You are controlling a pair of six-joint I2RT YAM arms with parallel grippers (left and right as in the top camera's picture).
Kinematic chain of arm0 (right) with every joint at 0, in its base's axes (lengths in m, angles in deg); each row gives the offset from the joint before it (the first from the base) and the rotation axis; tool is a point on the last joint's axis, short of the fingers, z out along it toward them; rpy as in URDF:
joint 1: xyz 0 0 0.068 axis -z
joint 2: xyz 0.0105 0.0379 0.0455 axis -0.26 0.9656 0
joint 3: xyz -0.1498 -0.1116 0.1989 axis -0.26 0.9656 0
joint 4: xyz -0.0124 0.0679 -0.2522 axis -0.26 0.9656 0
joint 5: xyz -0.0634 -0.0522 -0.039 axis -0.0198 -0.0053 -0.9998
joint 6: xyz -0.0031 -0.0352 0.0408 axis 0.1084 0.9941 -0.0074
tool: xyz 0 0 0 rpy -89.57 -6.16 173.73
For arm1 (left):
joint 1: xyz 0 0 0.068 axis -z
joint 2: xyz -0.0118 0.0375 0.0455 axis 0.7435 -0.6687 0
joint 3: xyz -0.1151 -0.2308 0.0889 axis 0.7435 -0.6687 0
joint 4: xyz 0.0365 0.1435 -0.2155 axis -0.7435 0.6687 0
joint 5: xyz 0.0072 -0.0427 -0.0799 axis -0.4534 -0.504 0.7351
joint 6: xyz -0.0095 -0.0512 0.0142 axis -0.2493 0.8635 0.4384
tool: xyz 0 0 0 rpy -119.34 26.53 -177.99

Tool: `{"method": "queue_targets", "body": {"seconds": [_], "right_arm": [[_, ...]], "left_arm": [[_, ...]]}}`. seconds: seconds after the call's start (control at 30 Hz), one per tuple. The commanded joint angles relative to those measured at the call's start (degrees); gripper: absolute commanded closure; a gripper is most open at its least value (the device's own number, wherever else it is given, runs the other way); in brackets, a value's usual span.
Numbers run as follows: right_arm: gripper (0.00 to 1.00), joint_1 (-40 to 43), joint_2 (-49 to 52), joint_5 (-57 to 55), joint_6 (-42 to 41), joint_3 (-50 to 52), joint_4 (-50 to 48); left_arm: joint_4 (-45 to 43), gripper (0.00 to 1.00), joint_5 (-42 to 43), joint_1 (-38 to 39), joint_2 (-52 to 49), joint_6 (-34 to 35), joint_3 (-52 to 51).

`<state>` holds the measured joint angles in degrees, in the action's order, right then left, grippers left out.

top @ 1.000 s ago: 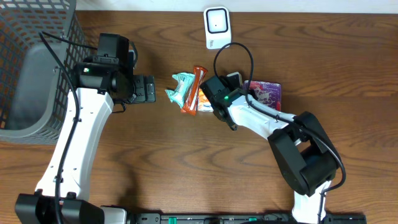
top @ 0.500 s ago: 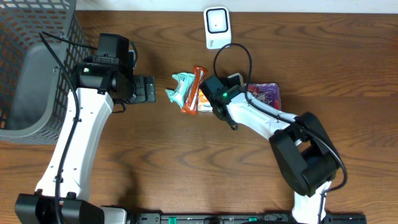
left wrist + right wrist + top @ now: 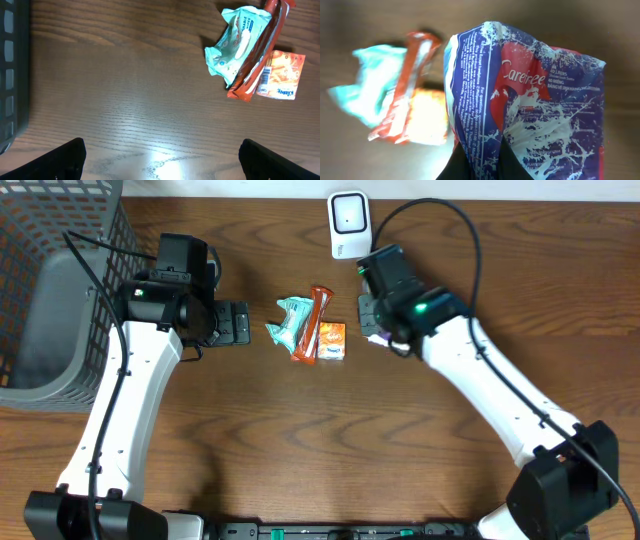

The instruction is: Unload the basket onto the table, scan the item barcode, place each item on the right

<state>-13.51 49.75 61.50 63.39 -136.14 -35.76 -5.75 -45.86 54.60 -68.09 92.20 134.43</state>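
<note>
The packet tilts and lowers away from the pile in my right gripper next for release, since bare wood lies below and to its right in the overhead view.
My right gripper is shut on the lower edge of a purple and red Carefree packet, which fills the right wrist view and hangs off the table. From overhead, the right gripper sits just below the white barcode scanner, with the packet mostly hidden under the arm. A teal packet, a red-orange bar and a small orange box lie together mid-table. My left gripper rests open, left of that pile, with nothing between its fingers.
A grey wire basket stands at the far left, behind the left arm. The pile also shows in the left wrist view: teal packet, bar, orange box. Bare wood table spreads in front.
My right gripper shut on the purple packet, lifted it off the table and swung up and right toward the scanner. The left arm has not moved.
</note>
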Motion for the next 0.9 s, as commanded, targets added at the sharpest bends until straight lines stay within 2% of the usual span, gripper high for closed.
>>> {"method": "queue_targets", "body": {"seconds": [0.0, 0.13, 0.33, 0.6, 0.7, 0.77, 0.87], "right_arm": [[0.99, 4.48, 0.94, 26.05, -0.72, 0.37, -1.18], [0.99, 10.43, 1.49, 42.23, -0.83, 2.08, -2.51], [0.99, 17.05, 1.51, 52.15, -2.51, 5.16, -3.39], [0.99, 24.17, 1.53, 51.78, -4.61, 15.08, -8.85], [0.99, 27.34, 1.53, 42.4, -4.61, 17.53, -8.09], [0.92, 29.11, 1.49, 37.24, -4.42, 17.51, -6.36], [0.72, 30.99, 1.38, 33.48, -1.51, 17.38, -5.66]], "left_arm": [[0.17, 0.02, -0.92, -0.07, -0.22, 0.46, -0.17], [0.2, 0.02, -0.92, -0.07, -0.22, 0.48, -0.17], [0.2, 0.02, -0.92, -0.07, -0.22, 0.48, -0.17], [0.17, 0.02, -0.92, -0.07, -0.22, 0.48, -0.17], [0.2, 0.02, -0.94, -0.07, -0.22, 0.46, -0.17], [0.2, 0.02, -0.94, -0.07, -0.22, 0.48, -0.17], [0.2, 0.02, -0.92, -0.07, -0.22, 0.46, -0.17]]}}
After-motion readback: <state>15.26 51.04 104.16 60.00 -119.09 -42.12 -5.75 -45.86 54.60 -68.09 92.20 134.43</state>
